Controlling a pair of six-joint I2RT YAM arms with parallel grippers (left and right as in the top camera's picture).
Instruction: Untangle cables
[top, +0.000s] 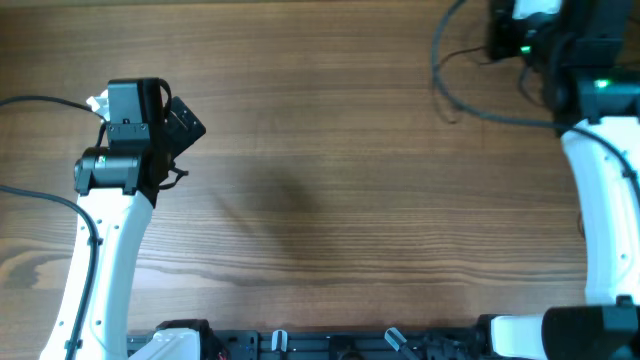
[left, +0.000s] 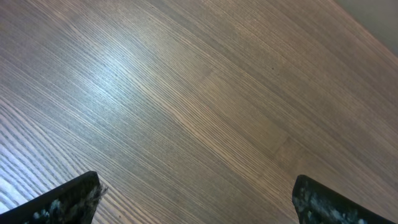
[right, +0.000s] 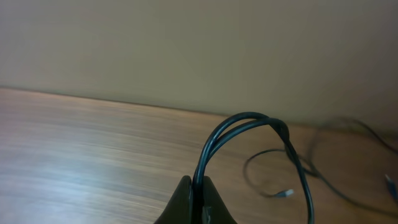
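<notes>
The right gripper turns and lowers toward the wood beside the silver-tipped plug (right: 285, 193) next. It then releases the doubled cables, since that spot lies below the gripper.
In the right wrist view my right gripper (right: 198, 194) is shut on a doubled length of thin black cables (right: 249, 118). The loop arches up out of the jaws and drops to the table on the right. A silver-tipped plug (right: 285, 193) lies on the wood beside it, and more thin cable (right: 348, 124) trails off to the far right. From overhead the cables (top: 440, 85) curve near the right gripper (top: 515, 35) at the table's far right corner. My left gripper (top: 185, 125) stands open at the left, its fingertips (left: 74, 196) wide apart over bare wood with nothing between them.
The wooden table (top: 330, 180) ends at a beige wall (right: 186, 43) just behind the right gripper. The white right arm (top: 605, 210) runs down the right side. The robot's own thicker cords (top: 40, 195) lie at the left edge.
</notes>
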